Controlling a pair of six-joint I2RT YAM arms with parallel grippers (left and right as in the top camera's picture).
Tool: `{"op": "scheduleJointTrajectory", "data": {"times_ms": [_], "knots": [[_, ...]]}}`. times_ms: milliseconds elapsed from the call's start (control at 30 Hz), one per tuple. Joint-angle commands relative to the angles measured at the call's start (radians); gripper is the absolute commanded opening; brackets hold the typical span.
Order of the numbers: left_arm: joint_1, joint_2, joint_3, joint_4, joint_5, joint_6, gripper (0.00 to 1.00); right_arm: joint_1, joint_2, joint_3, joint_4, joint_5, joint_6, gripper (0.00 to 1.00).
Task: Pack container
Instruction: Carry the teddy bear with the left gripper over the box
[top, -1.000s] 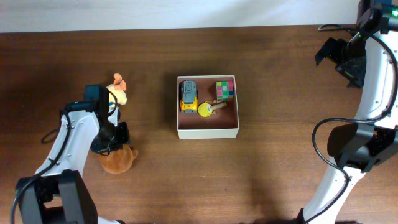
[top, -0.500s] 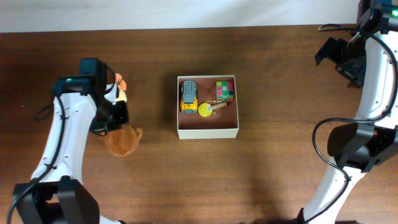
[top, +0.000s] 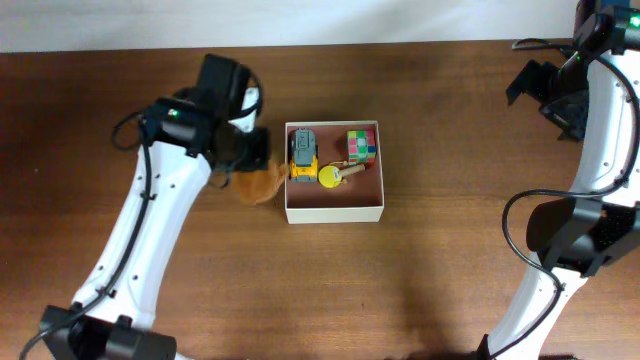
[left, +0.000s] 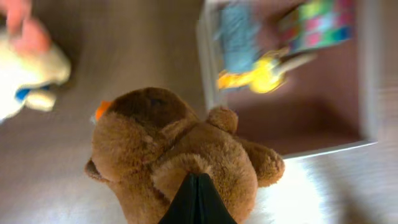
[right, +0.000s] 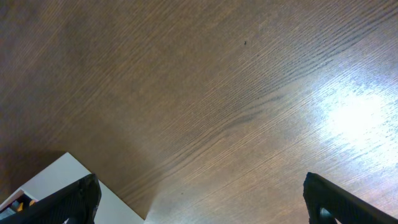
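Observation:
The toy-free near part of the container's bottom lies to the right of my left gripper in the overhead view, so next I cross the container's side, lower and release the bear (top: 258, 186).
The container (top: 335, 213) is a square shallow box with cream-white walls and a reddish-brown inside, at mid table. It holds a yellow and grey toy vehicle (top: 302, 153), a multicoloured cube (top: 362, 144) and a yellow round toy (top: 329, 177). My left gripper (left: 197, 186) is shut on a brown teddy bear (left: 168, 137). It holds the bear (top: 258, 186) just left of the container's left wall (left: 205, 62). My right gripper (right: 202, 199) is open and empty over bare table, far right at the back (top: 535, 88).
A white plush toy with orange parts (left: 25, 59) lies on the table left of the bear; my left arm hides it in the overhead view. A cream-white corner (right: 53, 180) shows at the lower left of the right wrist view.
My left gripper has carried the brown teddy bear to the right, from the table's left side to the container's left wall. The right arm has not moved.

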Motion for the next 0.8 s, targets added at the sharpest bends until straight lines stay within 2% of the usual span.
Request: {"op": "scheduleJointTrajectory", "data": {"times_ms": [0, 167, 300, 500, 767], "knots": [[-0.078, -0.001, 0.036, 0.048, 0.007, -0.070, 0.02, 0.003, -0.016, -0.003, -0.002, -0.002, 0.008, 0.99], [-0.206, 0.056, 0.036, 0.130, -0.087, -0.192, 0.02, 0.003, -0.016, -0.003, -0.002, -0.002, 0.008, 0.99], [-0.269, 0.123, 0.036, 0.193, -0.109, -0.245, 0.02, 0.003, -0.016, -0.003, -0.002, -0.002, 0.008, 0.99], [-0.292, 0.218, 0.036, 0.270, -0.130, -0.362, 0.02, 0.003, -0.016, -0.003, -0.002, -0.002, 0.008, 0.99], [-0.328, 0.248, 0.036, 0.330, -0.089, -0.396, 0.02, 0.003, -0.016, -0.003, -0.002, -0.002, 0.008, 0.99]]}}
